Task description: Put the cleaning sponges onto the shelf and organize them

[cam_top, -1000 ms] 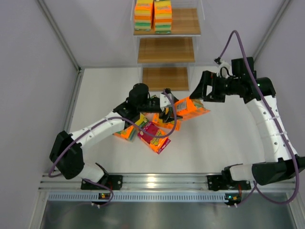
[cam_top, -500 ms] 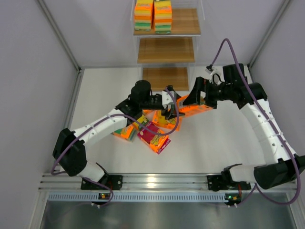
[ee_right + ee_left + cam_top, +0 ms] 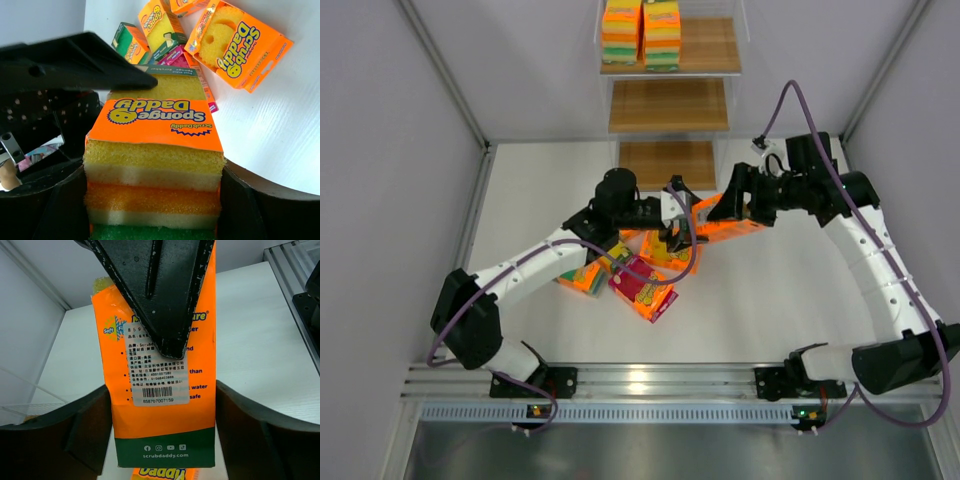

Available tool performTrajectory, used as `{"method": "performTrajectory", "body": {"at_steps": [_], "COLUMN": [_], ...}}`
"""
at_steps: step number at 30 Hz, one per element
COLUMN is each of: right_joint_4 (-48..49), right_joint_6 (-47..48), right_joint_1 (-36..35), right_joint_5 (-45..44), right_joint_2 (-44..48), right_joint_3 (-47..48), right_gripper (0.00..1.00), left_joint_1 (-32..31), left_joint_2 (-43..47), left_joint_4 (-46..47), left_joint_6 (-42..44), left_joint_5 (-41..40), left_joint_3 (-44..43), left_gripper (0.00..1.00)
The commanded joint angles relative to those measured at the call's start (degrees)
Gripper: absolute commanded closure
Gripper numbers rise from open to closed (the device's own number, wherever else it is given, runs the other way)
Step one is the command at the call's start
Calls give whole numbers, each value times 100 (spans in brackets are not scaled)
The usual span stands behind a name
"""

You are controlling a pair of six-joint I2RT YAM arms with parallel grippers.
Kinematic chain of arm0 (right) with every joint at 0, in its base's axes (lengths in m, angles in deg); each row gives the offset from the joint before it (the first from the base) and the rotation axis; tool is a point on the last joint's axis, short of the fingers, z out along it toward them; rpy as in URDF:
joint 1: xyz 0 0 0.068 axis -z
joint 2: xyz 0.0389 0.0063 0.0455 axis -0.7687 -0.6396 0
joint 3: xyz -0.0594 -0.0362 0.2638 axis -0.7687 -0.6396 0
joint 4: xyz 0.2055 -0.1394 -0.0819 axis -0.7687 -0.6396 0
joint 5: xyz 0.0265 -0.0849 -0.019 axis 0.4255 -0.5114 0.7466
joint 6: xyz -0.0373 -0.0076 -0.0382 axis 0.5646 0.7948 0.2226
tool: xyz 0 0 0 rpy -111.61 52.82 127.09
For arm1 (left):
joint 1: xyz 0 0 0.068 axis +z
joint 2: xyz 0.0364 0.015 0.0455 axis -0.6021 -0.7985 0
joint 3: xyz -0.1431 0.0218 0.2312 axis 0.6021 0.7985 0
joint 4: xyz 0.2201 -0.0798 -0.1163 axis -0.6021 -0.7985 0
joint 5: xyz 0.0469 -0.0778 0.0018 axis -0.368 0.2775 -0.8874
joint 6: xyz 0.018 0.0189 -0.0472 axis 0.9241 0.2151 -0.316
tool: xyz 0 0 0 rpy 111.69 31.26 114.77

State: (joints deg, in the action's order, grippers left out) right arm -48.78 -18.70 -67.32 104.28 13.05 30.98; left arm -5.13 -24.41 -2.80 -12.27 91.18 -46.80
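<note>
I need to lift the pack in my right gripper outward next, turn toward the shelf [image 3: 668,100] and let go of the pack beside the stacks, because the bare board of the top level is outward and above.
One cleaning sponge pack [image 3: 728,224], orange-wrapped with yellow, orange and green layers, is held above the table between both grippers. My left gripper [image 3: 682,218] is shut on its green-banded end [image 3: 165,415]. My right gripper [image 3: 728,203] is shut on the other end, with the layered sponge side [image 3: 155,165] filling the space between its fingers. Two sponge stacks [image 3: 621,32] [image 3: 662,32] stand on the top tier of the shelf [image 3: 668,100]. Several loose packs lie on the table below my left arm, among them a magenta one [image 3: 642,287] and an orange one [image 3: 585,277].
The shelf's two lower wooden boards [image 3: 667,162] face the arms. Loose packs [image 3: 237,42] [image 3: 160,30] lie on the white table right under the held pack. Grey walls close in both sides.
My right gripper has swung left and down onto the pack that my left gripper holds, and now grips it. The left arm and pack have barely moved.
</note>
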Motion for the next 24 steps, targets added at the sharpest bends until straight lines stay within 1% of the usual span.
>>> {"method": "performTrajectory", "body": {"at_steps": [1,2,4,5,6,7,9,10,11,12,13,14,15,16,17,19,20,21,23,24], "right_joint_4": [91,161,346,468,582,923,1241,1660,1882,2128,2374,2951,3244,3516,3928,4072,4116,4273,4572,4957], "right_joint_6": [59,33,6,-11,-37,-99,-152,-169,-161,-169,-152,-169,-196,-170,-100,136,190,217,278,348], "right_joint_1": [-50,-6,56,143,187,231,328,337,346,355,346,355,355,346,346,337,337,337,311,276], "right_joint_5": [-104,-174,-314,-541,-657,-727,-920,-1139,-1228,-1342,-1395,-1509,-1571,-1694,-1808,-2089,-2290,-2336,-2397,-2537], "right_joint_2": [38,47,56,56,47,39,12,12,-5,-66,-111,-172,-312,-409,-532,-1032,-1199,-1505,-1745,-1876], "right_joint_3": [262,262,262,271,279,297,472,577,805,946,1087,1332,1465,1597,1963,2509,3095,3353,3836,3900], "right_gripper": [50,50,49,49,51,52,54,54,54,54,53,53,53,53,54,58,59,59,59,59], "left_joint_1": [-12,-12,-12,-12,-12,-12,-12,5,23,127,215,268,295,295,304,304,295,304,304,304], "left_joint_2": [206,250,451,548,645,872,1110,1320,1401,1532,1586,1621,1665,1691,1718,1919,1998,2156,2262,2324], "left_joint_4": [398,389,398,398,389,389,389,320,127,-118,-677,-935,-1173,-1680,-1789,-1870,-1870,-1861,-1861,-1861], "left_joint_6": [-39,-152,-319,-494,-592,-715,-1355,-1697,-2353,-2664,-2954,-3053,-3167,-3420,-3484,-3545,-3711,-3774,-3923,-3932], "left_joint_5": [-93,-172,-602,-839,-1381,-1856,-2892,-4307,-4904,-5319,-5732,-6024,-6253,-6499,-6484,-6353,-6343,-6334,-6334,-6308], "left_joint_3": [-85,-67,-41,-23,12,38,65,56,21,-23,-49,-58,-67,-67,11,213,405,486,609,697], "left_gripper": [16,12,7,2,2,2,2,2,2,2,2,2,2,2,2,2,2,2,2,2]}}
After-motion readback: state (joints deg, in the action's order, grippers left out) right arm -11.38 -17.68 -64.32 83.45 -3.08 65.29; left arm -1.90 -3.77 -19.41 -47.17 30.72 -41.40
